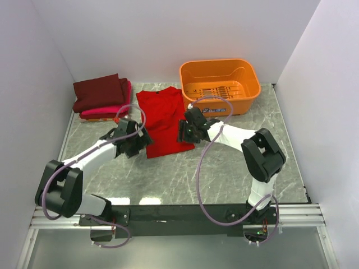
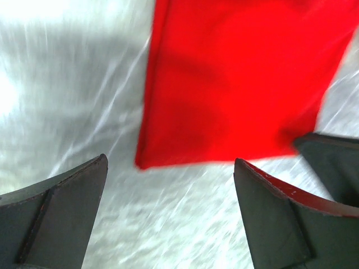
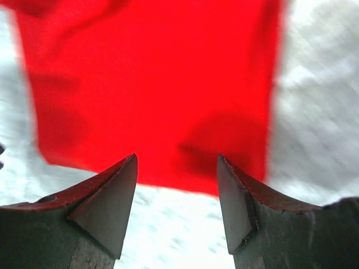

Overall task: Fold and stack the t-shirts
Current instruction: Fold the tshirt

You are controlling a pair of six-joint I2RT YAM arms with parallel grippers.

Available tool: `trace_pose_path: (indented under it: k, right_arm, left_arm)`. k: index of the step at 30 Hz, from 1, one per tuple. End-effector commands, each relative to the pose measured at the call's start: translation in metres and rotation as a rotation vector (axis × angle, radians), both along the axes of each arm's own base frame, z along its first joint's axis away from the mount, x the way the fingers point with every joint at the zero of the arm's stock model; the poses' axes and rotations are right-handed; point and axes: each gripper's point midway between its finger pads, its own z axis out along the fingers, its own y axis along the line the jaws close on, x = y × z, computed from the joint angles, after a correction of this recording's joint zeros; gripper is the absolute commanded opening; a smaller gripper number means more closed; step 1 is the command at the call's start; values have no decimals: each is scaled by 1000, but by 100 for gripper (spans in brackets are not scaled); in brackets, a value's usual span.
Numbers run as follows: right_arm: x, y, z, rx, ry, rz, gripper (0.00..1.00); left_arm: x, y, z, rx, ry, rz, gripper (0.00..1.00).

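The left gripper comes down onto the red t-shirt's near corner next and closes its fingers there, since that corner lies just below it, between the open fingers.
The bright red t-shirt [image 1: 162, 117] lies partly folded as a long strip on the marble table. It fills the top of the left wrist view [image 2: 241, 78] and the right wrist view [image 3: 157, 84]. My left gripper [image 1: 145, 143] is open and empty, just off the strip's near left corner. My right gripper [image 1: 183, 133] is open and empty at the strip's near right edge. The dark maroon t-shirt [image 1: 101, 91] lies folded on top of the folded hot pink t-shirt [image 1: 112, 110] at the back left.
An orange plastic basket [image 1: 220, 85] stands at the back right, touching the red shirt's far end. White walls close the table on three sides. The black rail [image 1: 185, 214] with the arm bases runs along the near edge.
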Motion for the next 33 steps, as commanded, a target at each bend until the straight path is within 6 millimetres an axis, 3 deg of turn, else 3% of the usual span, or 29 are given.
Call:
trace_pose_path:
  k: [1,5,9,18,22,26,27,30,33]
  right_arm:
    - [-2,-31,17,-68,-60,-75,66]
    - [-14,-52,6,-95,-32,-108,66]
    - [-13,-59,0,-94,-22,-123,66]
    - [-13,-52,-17,-53,18,-108,62]
    - [-15,-49,-25,-43,42,-103,56]
    - [-16,-47,-30,-46,63,-100,44]
    - [-16,-47,-32,-45,66,-99,41]
    - [-21,-45,-37,-30,91,-95,30]
    - [-31,-42,-36,3,113,-85,6]
  left_arm:
    - [-16,-13,-3,-72,-2,-40,99]
    - [-23,-12,-20,-61,40,-37,85]
    - [-23,-17,-32,-63,66,-51,71]
    - [-15,-13,-57,-1,112,-19,52]
    - [-15,-14,-68,10,147,-24,36]
    - [-18,-13,-73,14,164,-23,12]
    - [-19,-12,-75,20,168,-22,1]
    - [-23,-11,-76,23,175,-27,1]
    - [-31,-12,-75,32,176,-35,1]
